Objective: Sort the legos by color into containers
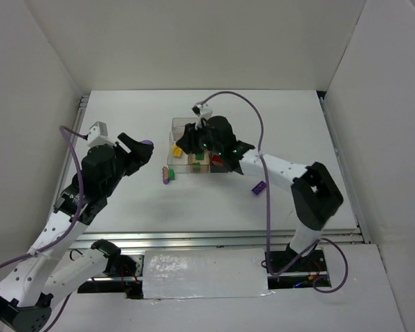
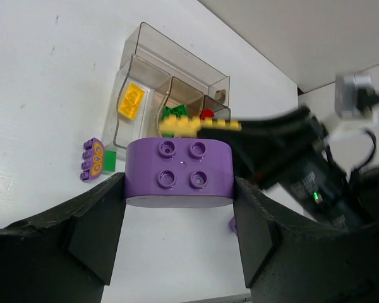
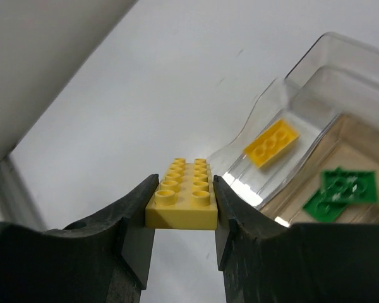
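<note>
Next, my right gripper lowers the matching long brick toward the open top of the clear bin (image 1: 178,158) (image 3: 260,172) and releases it. That bin, already holding a yellow brick, lies below the gripper.
My left gripper (image 1: 142,148) is shut on a purple oval four-stud brick (image 2: 179,172) and holds it above the table, left of the containers (image 1: 183,127). My right gripper (image 1: 188,142) is shut on a long yellow studded brick (image 3: 183,192) and hovers over the left end of the bins (image 3: 328,82). A flat yellow brick (image 3: 273,142) lies in the clear bin. Green pieces (image 3: 341,189) lie in the tan bin, and a red piece (image 2: 206,114) in the one beside it. A purple piece (image 2: 92,158) and a small green piece (image 2: 110,160) lie on the table by the bins.
Another purple brick (image 1: 259,187) lies on the table right of the bins, under my right arm. A metal rail (image 1: 221,238) runs along the near edge. White walls enclose the table on three sides. Purple cables loop over both arms.
</note>
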`<state>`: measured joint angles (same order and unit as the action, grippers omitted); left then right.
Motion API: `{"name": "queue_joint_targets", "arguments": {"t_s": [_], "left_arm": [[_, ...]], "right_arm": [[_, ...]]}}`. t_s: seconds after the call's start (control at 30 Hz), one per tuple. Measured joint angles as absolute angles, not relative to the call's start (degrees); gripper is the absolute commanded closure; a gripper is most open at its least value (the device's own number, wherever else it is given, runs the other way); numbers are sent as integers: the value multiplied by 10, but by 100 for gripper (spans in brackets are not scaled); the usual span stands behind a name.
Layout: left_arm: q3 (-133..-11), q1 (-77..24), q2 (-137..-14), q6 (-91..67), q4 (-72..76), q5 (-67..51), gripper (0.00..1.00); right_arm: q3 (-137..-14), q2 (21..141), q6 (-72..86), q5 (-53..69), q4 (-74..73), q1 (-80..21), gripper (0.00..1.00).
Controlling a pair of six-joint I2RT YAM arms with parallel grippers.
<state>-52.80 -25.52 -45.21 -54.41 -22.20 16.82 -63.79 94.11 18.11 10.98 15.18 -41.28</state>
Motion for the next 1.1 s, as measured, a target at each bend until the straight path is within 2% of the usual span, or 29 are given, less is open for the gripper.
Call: {"name": "queue_joint_targets", "arguments": {"t_s": [0.13,0.23,0.3,0.33,0.4,0.43,0.47,0.5,0.83,0.93,1.1], "left_arm": [[-536,-252,-448,-519,-229,167,100],[-537,-250,-448,-493,-237,162,100],[-537,-249,-448,-475,-242,154,100],[-537,-249,-448,-465,-242,149,100],[-537,-248,-448,-449,-241,139,100],[-537,-248,-448,-440,-240,134,100],[-537,-248,-448,-435,-240,131,100],[-537,-248,-448,-429,-240,127,100],[-528,-248,-457,-404,-213,112,100],[-528,-248,-488,-404,-193,111,100],[-550,-244,-602,-404,-164,110,100]], "right_arm": [[-799,1058,173,35,66,-412,96],[-872,1122,172,3,-2,-412,87],[-890,1150,174,-9,-32,-412,60],[-891,1159,175,-11,-44,-412,55],[-892,1173,178,-12,-71,-412,37],[-894,1177,178,-12,-86,-412,22],[-898,1182,183,-11,-90,-412,17],[-901,1185,181,-9,-96,-412,1],[-904,1142,187,-17,-117,-412,0],[-853,1058,203,-31,-116,-404,0],[-718,845,236,-43,-102,-354,0]]}}
